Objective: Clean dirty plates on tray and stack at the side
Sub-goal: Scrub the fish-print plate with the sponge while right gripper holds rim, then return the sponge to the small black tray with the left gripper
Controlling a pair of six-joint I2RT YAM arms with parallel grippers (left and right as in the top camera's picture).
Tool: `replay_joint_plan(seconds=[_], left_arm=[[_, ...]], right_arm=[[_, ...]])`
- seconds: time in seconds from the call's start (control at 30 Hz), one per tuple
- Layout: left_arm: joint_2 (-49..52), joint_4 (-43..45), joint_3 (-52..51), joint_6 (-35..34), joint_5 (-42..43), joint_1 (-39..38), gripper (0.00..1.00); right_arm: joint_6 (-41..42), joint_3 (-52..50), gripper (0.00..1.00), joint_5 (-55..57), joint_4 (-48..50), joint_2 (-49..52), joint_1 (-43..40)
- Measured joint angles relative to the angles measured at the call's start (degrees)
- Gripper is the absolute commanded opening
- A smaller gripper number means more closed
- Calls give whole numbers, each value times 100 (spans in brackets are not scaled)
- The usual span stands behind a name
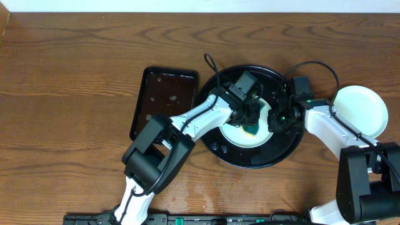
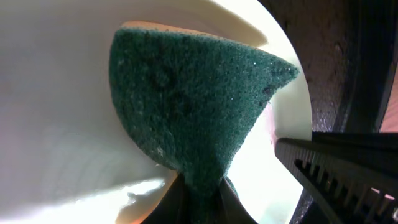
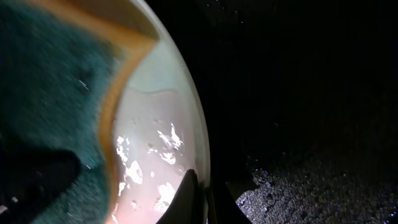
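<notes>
Next, my left gripper lifts the sponge (image 1: 252, 130) off the plate, crosses over the rectangular dark tray and lowers it there to release, since that holds only droplets.
The round black tray (image 1: 275, 156) sits mid-table. A pale plate (image 1: 240, 138) lies on it. My left gripper (image 1: 251, 122) is shut on a teal sponge (image 1: 252, 130) and presses it onto the plate. In the left wrist view the sponge (image 2: 186, 93) spreads from the jaws (image 2: 199, 200) over the plate (image 2: 56, 93). My right gripper (image 1: 275, 121) is shut on the plate's right rim. In the right wrist view its fingers (image 3: 203, 200) pinch the rim, one on the wet plate face (image 3: 165, 106), with the sponge (image 3: 50, 87) at left and the tray (image 3: 298, 93) at right.
A white plate (image 1: 359, 111) lies on the wooden table right of the round tray. A rectangular dark tray (image 1: 164, 100) with droplets lies to the left of it. My right gripper's finger (image 2: 339, 168) shows in the left wrist view.
</notes>
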Motion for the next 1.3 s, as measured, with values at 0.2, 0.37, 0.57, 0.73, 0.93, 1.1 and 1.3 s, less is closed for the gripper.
replay_joint_plan(seconds=[0.2,0.37,0.57,0.73,0.93,1.1,1.3], left_arm=[[46,-372,140,90,-11,20,7],[24,-1478,398,131,-623,144,7],[-39,-2555,623,127,-2020,295,7],[-55,-2778,754,127,-2498,177,7],[-490,-2955,750,129,-2492,219,7],[-1515,-3171,728,144,-2509,584,8],[-2247,-3807,708,299,-2988,1329,7]], right_arm=[[0,0,1,11,-9,0,0],[-2,0,1,-11,-7,0,0],[-2,0,1,-20,-7,0,0],[-2,0,1,-76,-9,2,2],[-2,0,1,-94,-4,4,2],[-2,0,1,-96,-7,7,2],[-2,0,1,-101,-7,7,2]])
